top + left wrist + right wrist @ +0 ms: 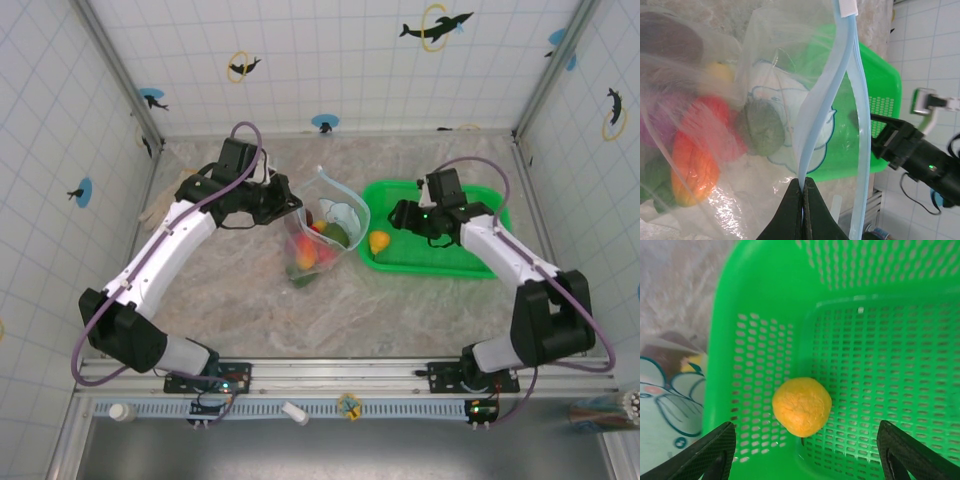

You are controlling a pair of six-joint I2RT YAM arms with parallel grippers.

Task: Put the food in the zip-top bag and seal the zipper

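The yellow-orange toy fruit (802,407) is the only one still in the green basket (755,305), so next my open right gripper will go down in there, toward the basket's side near the bag, around the fruit.
The clear zip-top bag (322,235) stands open at the table's middle, holding several toy foods: red, orange, green, purple (700,150). My left gripper (803,182) is shut on one lip of the pale-blue zipper (827,95); the other lip (862,135) hangs free to its right. In the top view the left gripper (290,205) sits at the bag's left rim. One yellow-orange toy fruit (801,406) lies in the green basket (755,305) by its left wall. My right gripper (805,452) hangs open just above it, fingers (715,447) wide on either side. The right gripper (400,215) is over the basket's left end.
The green mesh basket (480,262) sits right of the bag, nearly touching it. A pale glove-like thing (152,210) lies at the far left by the wall. Tiled walls enclose the table on three sides. Bare marbled surface lies in front of the bag.
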